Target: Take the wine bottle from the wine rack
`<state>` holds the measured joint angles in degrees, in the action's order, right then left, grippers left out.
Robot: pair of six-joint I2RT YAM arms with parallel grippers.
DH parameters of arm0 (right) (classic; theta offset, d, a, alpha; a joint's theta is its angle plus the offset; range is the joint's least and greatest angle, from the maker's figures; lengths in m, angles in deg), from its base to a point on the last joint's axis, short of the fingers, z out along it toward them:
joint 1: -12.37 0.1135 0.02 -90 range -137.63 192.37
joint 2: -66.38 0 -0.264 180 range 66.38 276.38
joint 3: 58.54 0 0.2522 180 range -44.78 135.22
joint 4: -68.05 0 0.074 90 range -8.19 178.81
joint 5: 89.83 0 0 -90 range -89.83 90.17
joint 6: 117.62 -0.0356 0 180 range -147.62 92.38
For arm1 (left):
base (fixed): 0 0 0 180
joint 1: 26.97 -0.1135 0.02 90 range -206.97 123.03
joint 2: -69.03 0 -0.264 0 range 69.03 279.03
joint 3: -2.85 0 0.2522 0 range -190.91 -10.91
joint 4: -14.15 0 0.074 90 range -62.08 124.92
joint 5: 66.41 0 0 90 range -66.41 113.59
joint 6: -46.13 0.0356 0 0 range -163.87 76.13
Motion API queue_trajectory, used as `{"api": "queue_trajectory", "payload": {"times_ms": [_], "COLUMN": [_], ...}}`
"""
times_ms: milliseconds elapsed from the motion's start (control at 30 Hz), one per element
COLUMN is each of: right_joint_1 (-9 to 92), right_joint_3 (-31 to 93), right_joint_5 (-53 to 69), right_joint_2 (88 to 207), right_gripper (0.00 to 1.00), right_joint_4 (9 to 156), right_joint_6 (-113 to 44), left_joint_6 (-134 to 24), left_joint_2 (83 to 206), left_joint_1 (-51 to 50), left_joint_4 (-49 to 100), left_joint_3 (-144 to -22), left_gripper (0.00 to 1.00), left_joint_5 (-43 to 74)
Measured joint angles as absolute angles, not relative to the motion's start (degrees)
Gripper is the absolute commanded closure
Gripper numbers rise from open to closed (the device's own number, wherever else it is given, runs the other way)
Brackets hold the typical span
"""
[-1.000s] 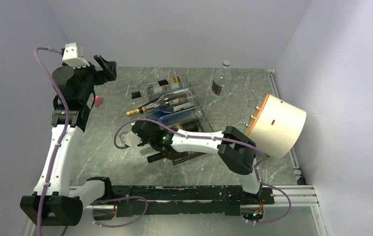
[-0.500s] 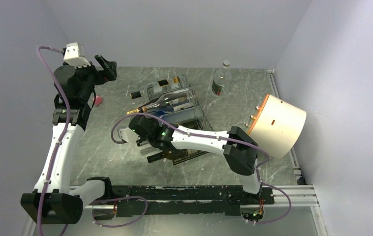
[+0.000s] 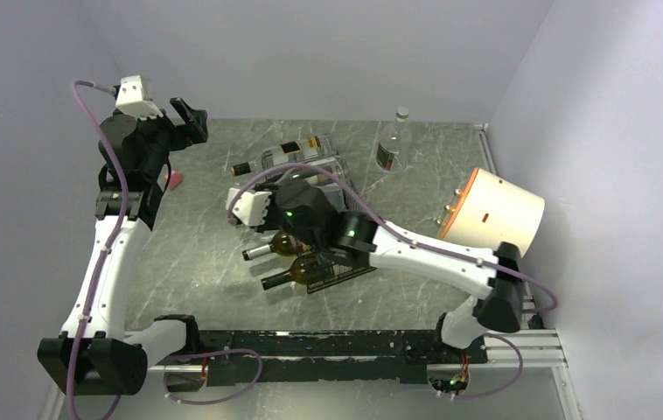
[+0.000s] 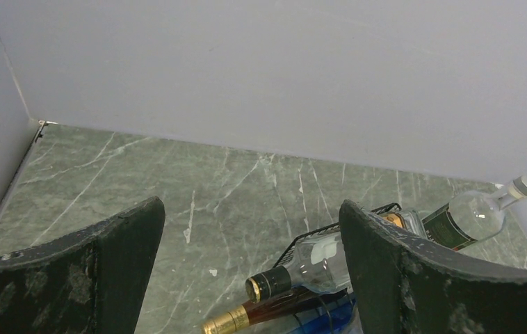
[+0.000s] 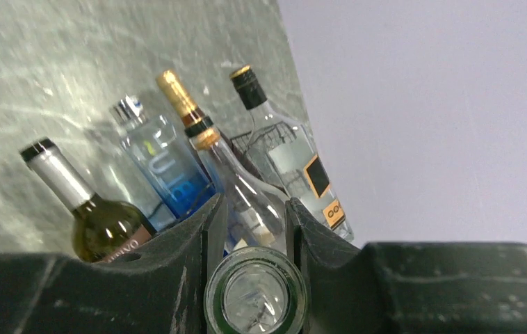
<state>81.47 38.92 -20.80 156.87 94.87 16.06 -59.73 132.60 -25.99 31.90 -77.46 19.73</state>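
The bare tabletop by the standing clear bottle (image 3: 412, 169) is to the right of my right gripper in the top view. I will swing outward to that spot and let go.
The black wire wine rack (image 3: 351, 268) lies mid-table with several bottles on it. My right gripper (image 3: 268, 213) hangs over the rack's middle. In the right wrist view its fingers (image 5: 208, 236) press both sides of a clear glass bottle (image 5: 255, 298) whose round end faces the camera. Beyond it lie a gold-necked clear bottle (image 5: 198, 129), a blue bottle (image 5: 170, 177), an olive wine bottle (image 5: 101, 219) and a black-capped clear bottle (image 5: 295, 156). My left gripper (image 3: 190, 116) is open and empty, high at the back left. It also shows in the left wrist view (image 4: 250, 271).
Two dark bottles (image 3: 286, 246) (image 3: 297, 273) lie at the rack's near end. A clear bottle (image 3: 391, 140) stands at the back. A cream cylinder (image 3: 492, 223) lies on its side at the right. A small pink thing (image 3: 173, 179) lies by the left arm.
My right arm has swung from the rack's near end up and back over its middle, uncovering the two dark bottles. The left arm has hardly moved.
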Motion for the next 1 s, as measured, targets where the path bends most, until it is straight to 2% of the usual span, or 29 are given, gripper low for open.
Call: {"api": "queue_trajectory", "payload": {"times_ms": [200,433,700,867,1000], "right_joint_1": [81.0,77.6,71.9,65.8,60.5], "right_joint_3": [33.4,34.1,39.8,43.4,43.0], "right_joint_5": [-16.7,-16.7,-31.3,-42.2,-45.6], "right_joint_2": [149.9,147.1,142.5,142.0,142.1], "right_gripper": [1.00,1.00,1.00,1.00,1.00], "right_joint_4": [89.4,88.9,87.2,84.7,82.3], "right_joint_6": [7.7,-7.1,-22.1,-23.9,-23.0], "left_joint_6": [-59.7,-59.7,-59.8,-59.8,-59.8], "left_joint_2": [133.0,133.2,133.2,133.2,133.2], "left_joint_1": [-26.0,-26.0,-26.0,-25.9,-25.9], "left_joint_4": [31.9,31.9,31.9,31.9,31.9], "left_joint_3": [-77.5,-77.5,-77.5,-77.5,-77.5], "left_gripper": [0.01,0.01,0.01,0.01,0.01], "left_joint_5": [19.7,19.7,19.6,19.6,19.6]}}
